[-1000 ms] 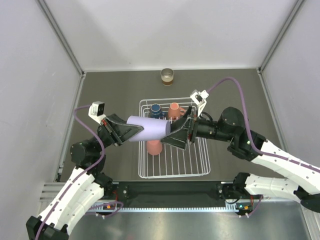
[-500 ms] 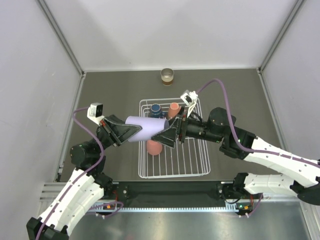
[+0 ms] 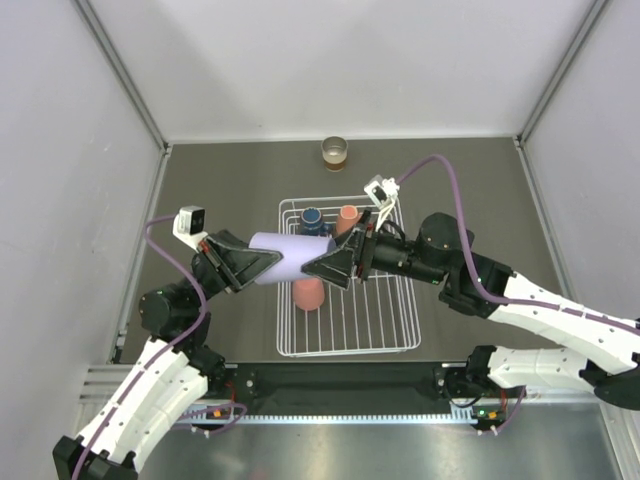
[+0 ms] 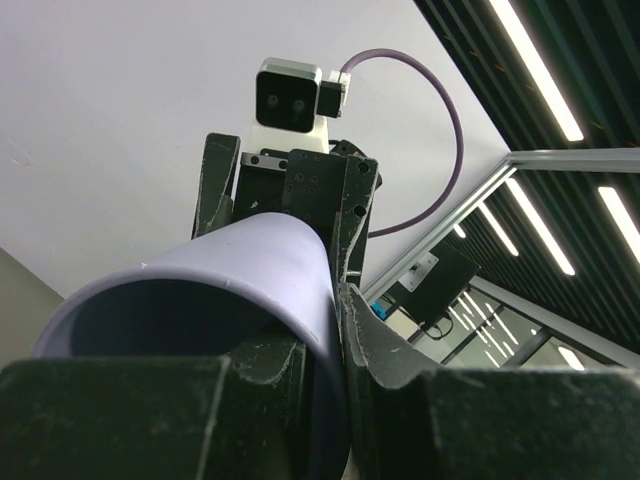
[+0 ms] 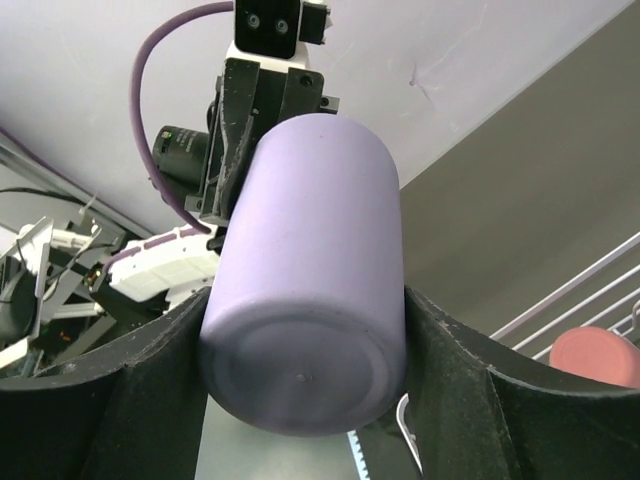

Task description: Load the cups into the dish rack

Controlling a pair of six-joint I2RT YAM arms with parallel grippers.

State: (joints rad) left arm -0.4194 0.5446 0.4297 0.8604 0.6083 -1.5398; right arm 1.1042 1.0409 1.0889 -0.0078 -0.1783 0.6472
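Note:
My right gripper is above the middle of the rack, and the rack's empty near corner (image 3: 386,328) is to its right in the top view, so next I will lower my right gripper toward that corner to let go of the tumbler there.
A lavender tumbler (image 3: 290,257) hangs on its side above the dish rack (image 3: 345,350), held at both ends. My left gripper (image 3: 262,262) is shut on its rim wall (image 4: 250,270), one finger inside and one outside. My right gripper (image 3: 318,268) has closed round the base end (image 5: 320,250), with a finger pressed against each side. Inside the rack lie a pink tumbler (image 3: 308,294), a terracotta-orange mug (image 3: 347,217) and a dark blue mug (image 3: 313,218). A shiny brownish cup (image 3: 334,153) stands on the table beyond the rack.
Grey walls enclose the table on the left, right and back. The right arm crosses over the right and middle of the rack, and the left gripper reaches its left edge. The right arm's purple cable (image 3: 440,170) loops above the rack's far right corner.
My right gripper has moved left onto the tumbler's base end and its fingers have closed in against it. The left gripper and the tumbler have stayed almost still.

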